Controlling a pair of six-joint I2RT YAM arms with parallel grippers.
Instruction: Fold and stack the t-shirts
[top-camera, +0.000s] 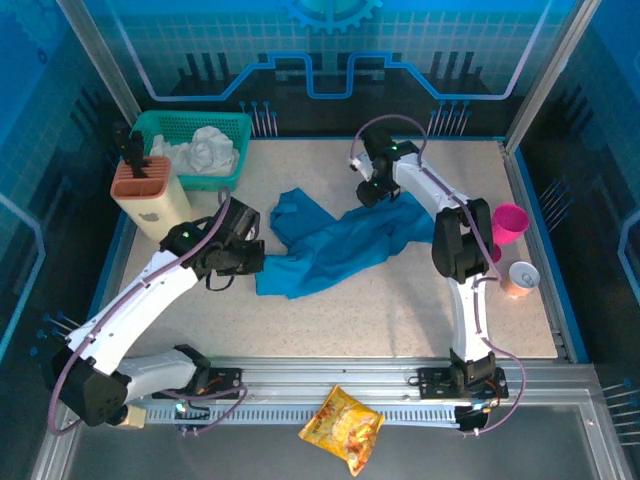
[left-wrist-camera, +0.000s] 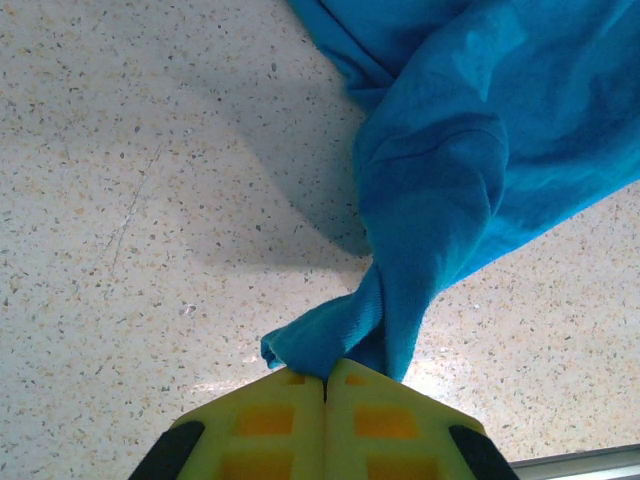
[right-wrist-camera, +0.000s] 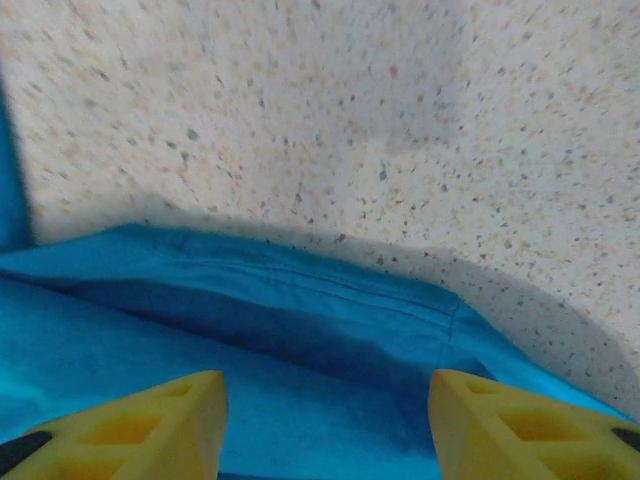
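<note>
My right gripper lowers onto the hemmed edge of the t-shirt next and closes there, because that edge runs across the gap between its wide-open fingers.
A teal-blue t-shirt (top-camera: 340, 250) lies crumpled and stretched across the middle of the table. My left gripper (top-camera: 255, 262) is at its left end. In the left wrist view the yellow fingers (left-wrist-camera: 270, 420) are pressed together, so the left gripper (left-wrist-camera: 325, 378) is shut on a twisted corner of the t-shirt (left-wrist-camera: 450, 180). My right gripper (top-camera: 378, 195) hovers over the shirt's far right end. In the right wrist view the right gripper (right-wrist-camera: 327, 400) is open, its fingers (right-wrist-camera: 150, 425) wide apart over a hemmed edge of the t-shirt (right-wrist-camera: 300, 310).
A green basket (top-camera: 190, 118) with white cloth (top-camera: 205, 150) stands at the back left, beside a beige holder (top-camera: 150, 195) with an orange top. A pink cup (top-camera: 508, 222) and a pale cup (top-camera: 522, 277) stand at the right edge. A snack bag (top-camera: 342, 428) lies on the front rail.
</note>
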